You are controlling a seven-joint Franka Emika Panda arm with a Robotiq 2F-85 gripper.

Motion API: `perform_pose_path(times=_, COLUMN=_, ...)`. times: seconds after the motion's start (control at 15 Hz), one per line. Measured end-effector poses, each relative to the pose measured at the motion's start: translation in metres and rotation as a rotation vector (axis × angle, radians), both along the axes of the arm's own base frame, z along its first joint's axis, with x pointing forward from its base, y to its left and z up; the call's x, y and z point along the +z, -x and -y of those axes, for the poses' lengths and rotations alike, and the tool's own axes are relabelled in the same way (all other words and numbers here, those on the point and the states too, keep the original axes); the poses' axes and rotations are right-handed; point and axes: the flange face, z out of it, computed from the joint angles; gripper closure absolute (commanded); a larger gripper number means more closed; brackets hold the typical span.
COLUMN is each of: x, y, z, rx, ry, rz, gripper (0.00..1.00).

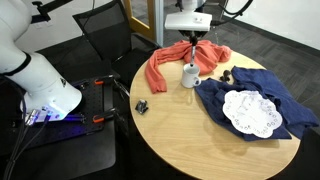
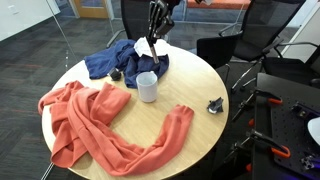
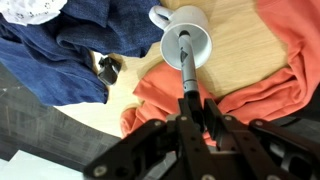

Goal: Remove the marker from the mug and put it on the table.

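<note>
My gripper should go past the mug [image 1: 189,76] and down next, and let go of the marker on the bare wood by the blue cloth, because that is below, beside the mug.
The small white-grey mug [image 1: 189,76] stands near the middle of the round light-wood table [image 1: 190,140]. It also shows in the other exterior view [image 2: 147,88] and in the wrist view [image 3: 188,42]. My gripper [image 1: 192,44] hangs straight above the mug and is shut on the upper end of the thin dark marker [image 3: 188,72]. The marker stands upright, with its lighter lower end at the mug's mouth. In the wrist view my gripper [image 3: 190,108] has its fingers closed around the marker's shaft. I cannot tell whether the tip is still inside the mug.
An orange cloth [image 1: 160,68] lies beside the mug, and a blue cloth [image 1: 255,95] with a white lace doily [image 1: 250,112] lies on the other side. A small black clip [image 1: 141,106] sits near the table edge. A black cart with red clamps [image 1: 95,100] and chairs stand around.
</note>
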Motion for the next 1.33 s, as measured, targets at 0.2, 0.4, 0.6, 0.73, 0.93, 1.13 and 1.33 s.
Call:
perform_pose_path(times=0.2, x=0.012, y=0.018, z=0.015, rx=-0.077, ry=0.034, rz=0.012, gripper=0.95)
perform_pose_path(times=0.4, x=0.006, y=0.029, z=0.034, rx=-0.163, ry=0.105, rz=0.006, gripper=0.95)
perform_pose_path(times=0.6, x=-0.005, y=0.036, z=0.059, rx=-0.259, ry=0.192, rz=-0.002, gripper=0.95)
perform_pose_path(times=0.73, x=-0.014, y=0.038, z=0.074, rx=-0.317, ry=0.245, rz=-0.006, gripper=0.95)
perform_pose_path(times=0.93, x=-0.032, y=0.036, z=0.081, rx=-0.387, ry=0.3, rz=-0.006, gripper=0.95)
perform_pose_path(times=1.13, x=-0.054, y=0.03, z=0.078, rx=-0.422, ry=0.325, rz=-0.02, gripper=0.95)
perform_pose_path(times=1.33, x=-0.078, y=0.023, z=0.074, rx=-0.439, ry=0.353, rz=-0.045, gripper=0.95)
